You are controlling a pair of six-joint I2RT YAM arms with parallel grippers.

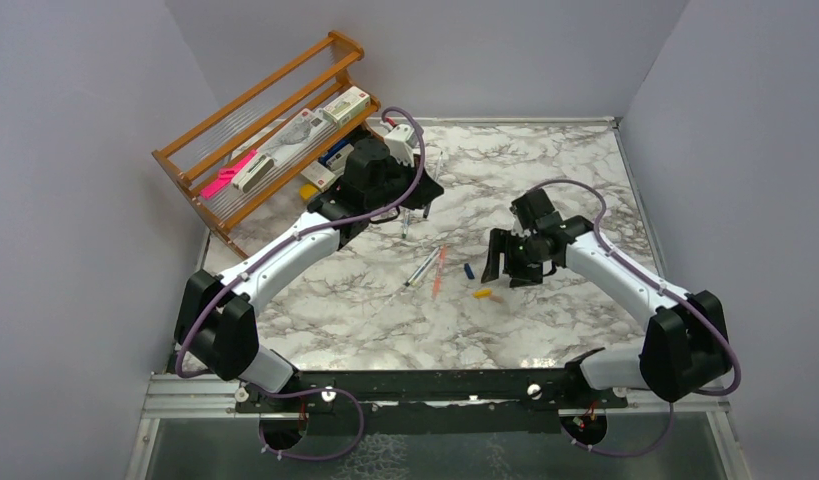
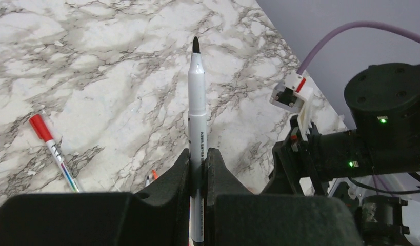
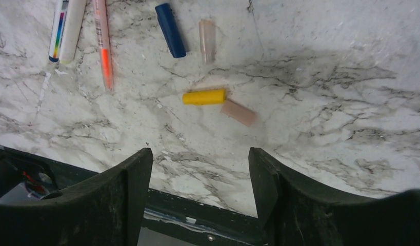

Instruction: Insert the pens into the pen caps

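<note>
My right gripper needs to move down next and turn to close on the long sides of the yellow cap, because the cap lies below, crosswise to the gripper's open fingers.
My left gripper is shut on a grey-white pen with a black tip, held off the marble table with the tip pointing away from the jaws. A red-capped pen lies to its left. My right gripper is open and empty above the table. Ahead of it lie a yellow cap, a dark blue cap and two pale pink caps. A salmon-orange pen and two grey-white pens lie at the upper left, also visible in the top view.
A wooden rack stands at the back left with a bright pink bar and small boxes on it. Grey walls close three sides. The black base rail runs along the table's near edge under my right gripper.
</note>
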